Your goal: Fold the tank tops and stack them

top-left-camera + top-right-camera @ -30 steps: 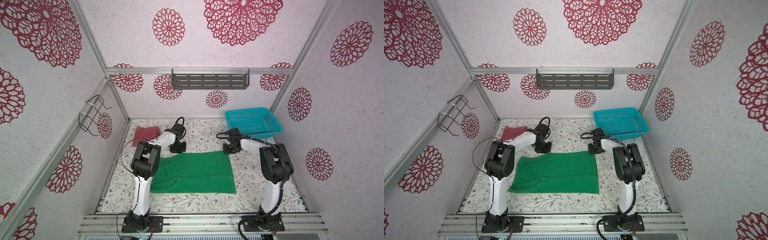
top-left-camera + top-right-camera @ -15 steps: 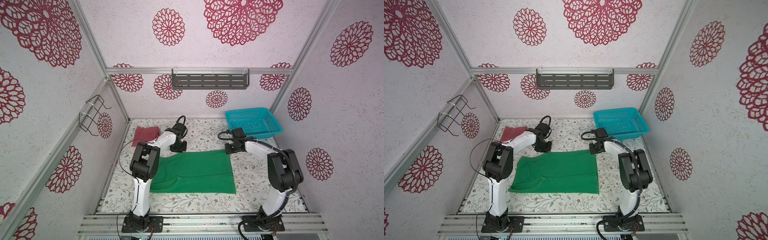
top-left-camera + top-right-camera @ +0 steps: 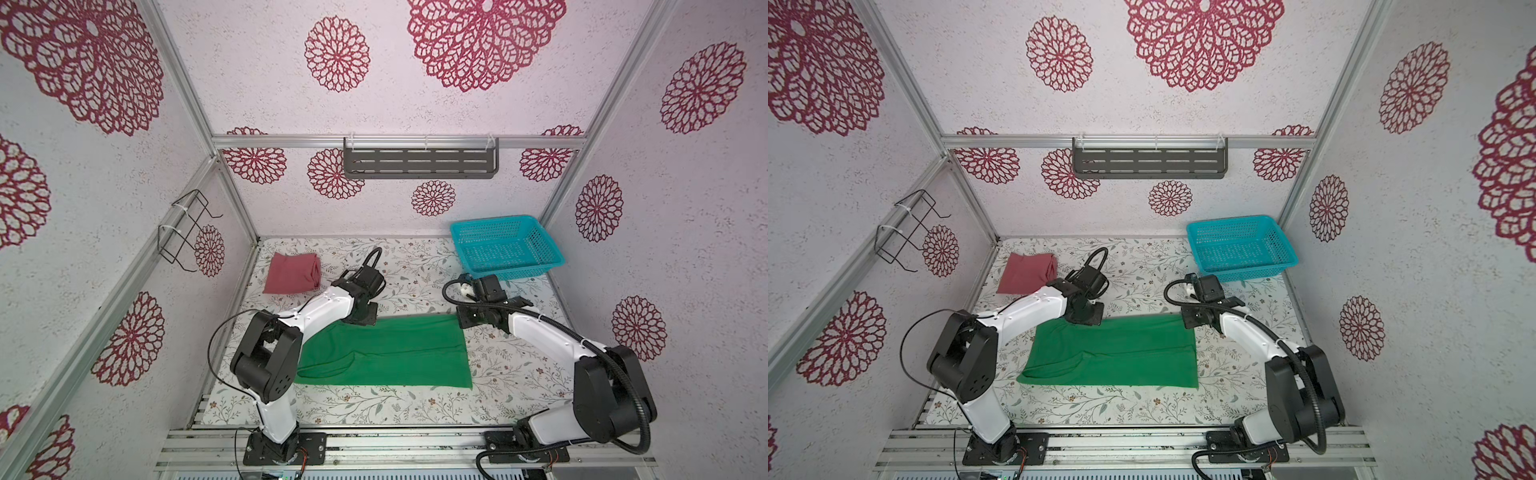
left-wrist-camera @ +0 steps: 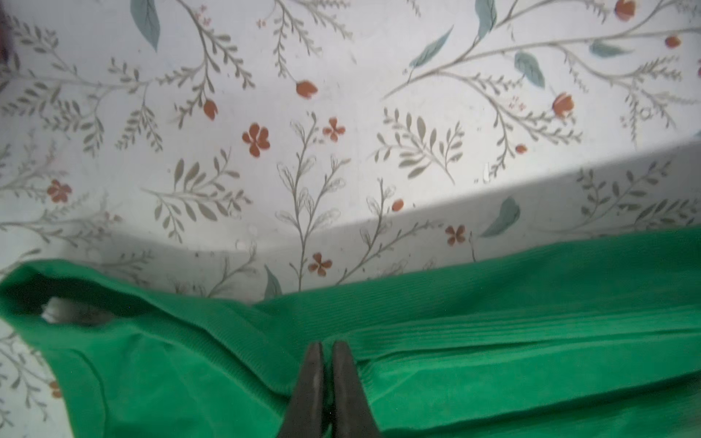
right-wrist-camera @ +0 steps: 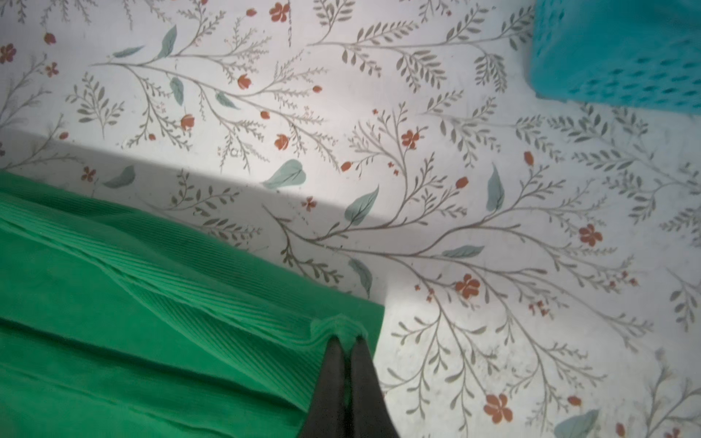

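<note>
The green top's middle fold (image 3: 463, 348) lies back from my right gripper, so I should pull it back along the top's short edge to that fold and release the layered cloth.
A bright green tank top (image 3: 386, 353) (image 3: 1113, 353) lies spread flat across the middle of the flowered table. The dusty pink-red tank top (image 3: 293, 274) (image 3: 1027, 274) sits folded at the back left. My left gripper (image 3: 366, 318) (image 4: 328, 347) is shut on the green top's far edge near its left end, close to an armhole (image 4: 76, 307). At the far right corner my right gripper (image 3: 463, 322) (image 5: 345, 341) is shut on a puckered pinch of green cloth. Ridges run through the cloth between the two grips.
A turquoise mesh basket (image 3: 511, 272) (image 3: 1241, 266) (image 5: 614, 57) stands at the back right, just behind my right gripper. A grey shelf (image 3: 419, 164) hangs on the back wall and a wire rack (image 3: 187, 228) on the left wall.
My right gripper has drawn the green top's far right corner toward the front and its elbow has swung out to the right. The left arm has moved too.
</note>
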### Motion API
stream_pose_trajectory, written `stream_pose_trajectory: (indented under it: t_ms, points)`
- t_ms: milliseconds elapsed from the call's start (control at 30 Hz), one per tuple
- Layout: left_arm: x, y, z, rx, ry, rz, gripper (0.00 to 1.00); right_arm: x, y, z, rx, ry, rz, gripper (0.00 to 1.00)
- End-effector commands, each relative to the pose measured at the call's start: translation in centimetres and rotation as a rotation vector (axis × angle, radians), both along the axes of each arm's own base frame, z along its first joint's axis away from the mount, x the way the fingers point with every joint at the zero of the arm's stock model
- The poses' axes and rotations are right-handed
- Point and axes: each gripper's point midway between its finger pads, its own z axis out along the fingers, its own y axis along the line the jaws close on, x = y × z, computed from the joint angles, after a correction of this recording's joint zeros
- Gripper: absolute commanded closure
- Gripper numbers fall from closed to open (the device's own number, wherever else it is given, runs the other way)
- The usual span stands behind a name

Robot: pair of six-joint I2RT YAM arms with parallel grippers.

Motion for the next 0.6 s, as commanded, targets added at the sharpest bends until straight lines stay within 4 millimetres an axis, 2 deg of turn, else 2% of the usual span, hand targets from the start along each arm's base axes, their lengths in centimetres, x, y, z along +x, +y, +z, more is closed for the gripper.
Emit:
stream_pose_trajectory:
  t_ms: [0,167,267,433,567]
  points:
    - [-2.1,0.8,-0.2,0.0,-0.035,0.109,1.0,-2.6,0.1,-0.2,-0.009,0.031,-0.037,1.0]
    - [-6.6,2.0,-1.6,0.02,-0.036,0.204,1.0,-6.8,-0.3,-2.2,0.025,0.097,-0.113,1.0]
    - [-8.1,2.0,-2.4,-0.012,-0.045,0.247,1.0,-8.3,-1.0,-3.6,0.053,0.117,-0.171,1.0]
    - [-8.4,1.8,-2.0,-0.021,-0.076,0.267,1.0,-8.7,-2.0,-4.2,0.03,0.11,-0.217,1.0]
    - [-7.6,1.9,-0.5,0.011,-0.105,0.242,1.0,-7.8,-1.9,-2.9,0.024,0.071,-0.206,1.0]
